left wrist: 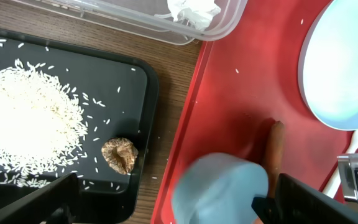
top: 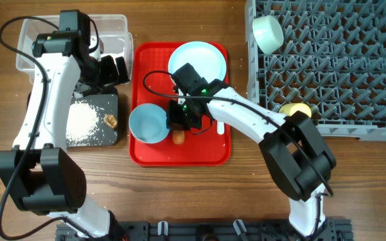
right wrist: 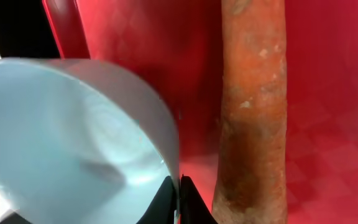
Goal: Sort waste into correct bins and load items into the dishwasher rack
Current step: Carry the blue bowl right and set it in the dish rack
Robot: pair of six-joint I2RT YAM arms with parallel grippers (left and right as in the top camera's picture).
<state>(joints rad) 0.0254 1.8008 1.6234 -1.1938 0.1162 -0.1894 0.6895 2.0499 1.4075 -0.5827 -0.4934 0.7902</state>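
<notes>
Next, my right gripper lifts, swings outward, tilts and brings the blue bowl down into the grey rack, as there's space between its pale bowl and yellow cup.
My right gripper [top: 179, 118] [right wrist: 179, 190] is shut on the rim of a pale blue bowl [top: 147, 123] [right wrist: 73, 137] on the red serving tray [top: 146, 53]. An orange carrot [top: 179, 136] [right wrist: 253, 106] lies right beside the bowl. My left gripper [top: 110, 69] [left wrist: 179, 210] is open and empty above the gap between the black tray [top: 107, 100] and the red tray. The black tray holds white rice [left wrist: 27, 124] and a brown scrap [left wrist: 120, 155]. A crumpled napkin [left wrist: 191, 11] lies in the clear tub [top: 32, 33]. The blue plate [top: 198, 63] is on the red tray.
A white spoon [top: 220, 125] lies on the red tray by the plate. The grey rack [top: 340, 67] at the right holds a second pale bowl [top: 267, 33] and a yellow cup [top: 295, 109]. The right arm reaches across the red tray.
</notes>
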